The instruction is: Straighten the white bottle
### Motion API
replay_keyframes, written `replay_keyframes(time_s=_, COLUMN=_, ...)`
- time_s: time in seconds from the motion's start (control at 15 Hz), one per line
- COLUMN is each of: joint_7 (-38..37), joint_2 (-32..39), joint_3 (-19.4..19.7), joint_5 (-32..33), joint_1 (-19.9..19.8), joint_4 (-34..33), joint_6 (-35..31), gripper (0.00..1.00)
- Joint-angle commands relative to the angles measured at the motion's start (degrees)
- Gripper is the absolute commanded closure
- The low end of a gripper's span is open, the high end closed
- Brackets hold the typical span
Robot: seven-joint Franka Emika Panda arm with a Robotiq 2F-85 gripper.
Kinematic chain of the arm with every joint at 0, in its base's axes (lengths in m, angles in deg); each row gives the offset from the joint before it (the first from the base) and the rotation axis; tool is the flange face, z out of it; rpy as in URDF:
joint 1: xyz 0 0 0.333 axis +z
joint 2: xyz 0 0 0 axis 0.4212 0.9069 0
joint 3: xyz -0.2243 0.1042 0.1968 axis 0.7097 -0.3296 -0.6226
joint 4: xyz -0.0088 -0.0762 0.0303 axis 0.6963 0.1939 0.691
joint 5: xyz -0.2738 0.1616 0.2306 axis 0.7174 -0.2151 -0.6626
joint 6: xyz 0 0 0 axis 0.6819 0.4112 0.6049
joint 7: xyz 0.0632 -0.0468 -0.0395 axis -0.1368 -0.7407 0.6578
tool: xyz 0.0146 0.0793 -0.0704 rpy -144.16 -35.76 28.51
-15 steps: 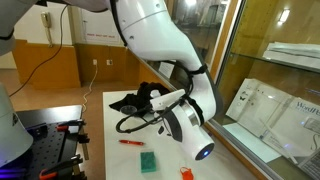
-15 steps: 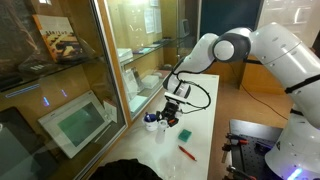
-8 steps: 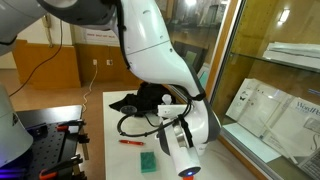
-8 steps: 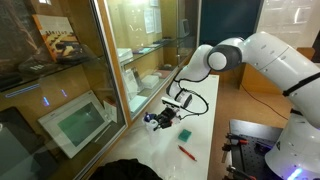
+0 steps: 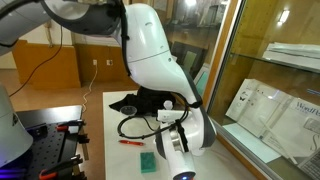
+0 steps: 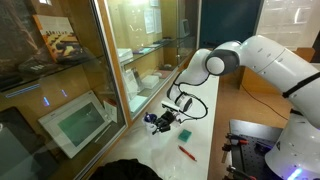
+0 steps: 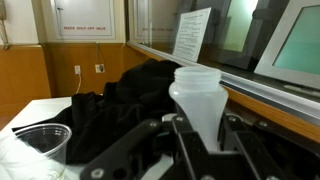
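Note:
My gripper lowers the upright white bottle slightly next, then releases it, to get it onto the white table beside the clear cup.
In the wrist view the white bottle (image 7: 196, 96), pale and translucent, stands upright between my gripper's (image 7: 205, 128) two black fingers, which press on its lower part. Its base is hidden behind the fingers. In both exterior views the gripper (image 5: 176, 148) (image 6: 160, 121) is low over the white table, at the end next to the glass wall, and part of the bottle shows there.
A clear plastic cup (image 7: 44, 140) stands left of the gripper. A black cloth (image 7: 130, 88) (image 5: 135, 101) lies behind. A red pen (image 5: 130, 142) (image 6: 187, 153) and a green block (image 5: 148, 161) (image 6: 184, 133) lie on the table (image 5: 105, 125). The glass wall (image 5: 250, 70) runs along one side.
The arm has come down toward the table and the wrist has turned and tilted, with the bottle between the fingers.

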Motion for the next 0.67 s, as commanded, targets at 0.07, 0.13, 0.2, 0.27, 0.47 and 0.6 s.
replay_keyframes(time_s=0.07, joint_7=-0.14, joint_2=0.70, joint_3=1.06, joint_5=-1.00, joint_1=1.93, joint_4=-0.87, joint_6=-2.66, gripper=0.93)
replay_keyframes(time_s=0.13, joint_7=0.03, joint_2=0.83, joint_3=1.05, joint_5=-0.91, joint_1=2.02, joint_4=-0.94, joint_6=-3.04, gripper=0.93)
replay_keyframes(time_s=0.2, joint_7=0.29, joint_2=0.91, joint_3=1.04, joint_5=-0.89, joint_1=2.12, joint_4=-0.95, joint_6=-3.46, gripper=0.93)
replay_keyframes(time_s=0.27, joint_7=0.44, joint_2=0.97, joint_3=1.02, joint_5=-0.87, joint_1=2.17, joint_4=-0.97, joint_6=-3.69, gripper=0.93)
replay_keyframes(time_s=0.47, joint_7=0.71, joint_2=0.90, joint_3=0.99, joint_5=-0.64, joint_1=2.22, joint_4=-0.87, joint_6=-4.12, gripper=0.47)
replay_keyframes(time_s=0.6, joint_7=0.98, joint_2=0.67, joint_3=1.01, joint_5=-0.65, joint_1=2.17, joint_4=-0.65, joint_6=-4.23, gripper=0.34)
